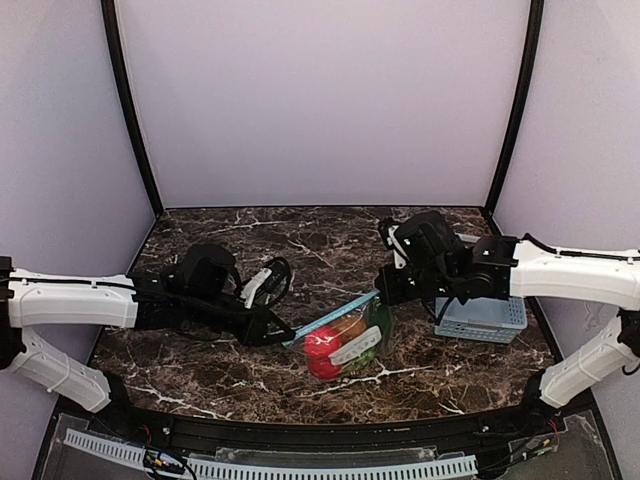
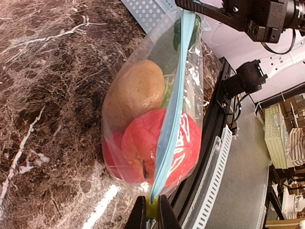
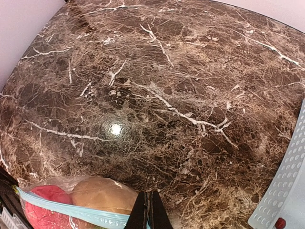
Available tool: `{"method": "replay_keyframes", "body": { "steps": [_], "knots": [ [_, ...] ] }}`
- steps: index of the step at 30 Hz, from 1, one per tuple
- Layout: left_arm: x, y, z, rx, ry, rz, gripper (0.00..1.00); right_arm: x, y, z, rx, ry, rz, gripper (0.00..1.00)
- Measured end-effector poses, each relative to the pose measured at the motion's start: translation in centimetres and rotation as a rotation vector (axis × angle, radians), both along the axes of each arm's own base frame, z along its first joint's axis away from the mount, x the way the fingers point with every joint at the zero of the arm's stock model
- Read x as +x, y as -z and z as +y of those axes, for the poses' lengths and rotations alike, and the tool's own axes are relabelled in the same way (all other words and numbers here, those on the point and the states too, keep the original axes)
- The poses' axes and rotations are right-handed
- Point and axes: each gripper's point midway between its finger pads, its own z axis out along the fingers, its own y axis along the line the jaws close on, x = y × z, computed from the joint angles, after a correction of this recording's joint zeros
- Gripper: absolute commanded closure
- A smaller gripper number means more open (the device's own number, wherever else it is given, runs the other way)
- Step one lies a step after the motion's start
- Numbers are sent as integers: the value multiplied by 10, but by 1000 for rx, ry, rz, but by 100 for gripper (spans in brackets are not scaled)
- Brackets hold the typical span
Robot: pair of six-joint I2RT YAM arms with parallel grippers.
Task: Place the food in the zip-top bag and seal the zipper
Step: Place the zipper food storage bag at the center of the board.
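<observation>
The filled bag is hanging between both grippers. My left gripper needs to go lower and ease outward next, to bring the zipper's near end down to the marble table.
The clear zip-top bag (image 1: 350, 345) is strung between my two grippers over the marble table, mouth edge up. Inside it are a red fruit (image 2: 138, 148), a brown-orange oval one (image 2: 136, 90) and a leafy green vegetable (image 2: 178, 36). The teal zipper (image 2: 174, 114) runs taut from one gripper to the other. My left gripper (image 2: 152, 210) is shut on the zipper's near end, with a small yellow-green tab between its fingers. My right gripper (image 3: 149, 210) is shut on the zipper's (image 3: 71, 212) other end. In the top view, the left gripper (image 1: 287, 337) and right gripper (image 1: 383, 292) sit at the strip's two ends.
A light-blue perforated basket (image 1: 480, 320) stands on the table right of the bag, under my right arm, and its rim shows in the right wrist view (image 3: 286, 191). The table's front edge with a black rail (image 2: 209, 143) runs close in front of the bag.
</observation>
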Motion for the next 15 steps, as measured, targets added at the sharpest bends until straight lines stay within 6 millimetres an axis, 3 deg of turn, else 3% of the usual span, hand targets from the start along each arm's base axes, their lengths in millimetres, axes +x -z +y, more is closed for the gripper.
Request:
{"method": "replay_keyframes", "body": {
  "steps": [4, 9, 11, 15],
  "knots": [
    [19, 10, 1, -12, -37, 31, 99, 22, 9, 2, -29, 52, 11, 100],
    [35, 24, -4, 1, -47, 61, 99, 41, 18, 4, -44, 87, 29, 90],
    [44, 31, -5, 17, -57, 71, 99, 48, 20, 2, -43, 102, 36, 81],
    [63, 41, -9, 56, -74, 77, 97, 56, 23, -4, -23, 116, 63, 53]
  ]
}}
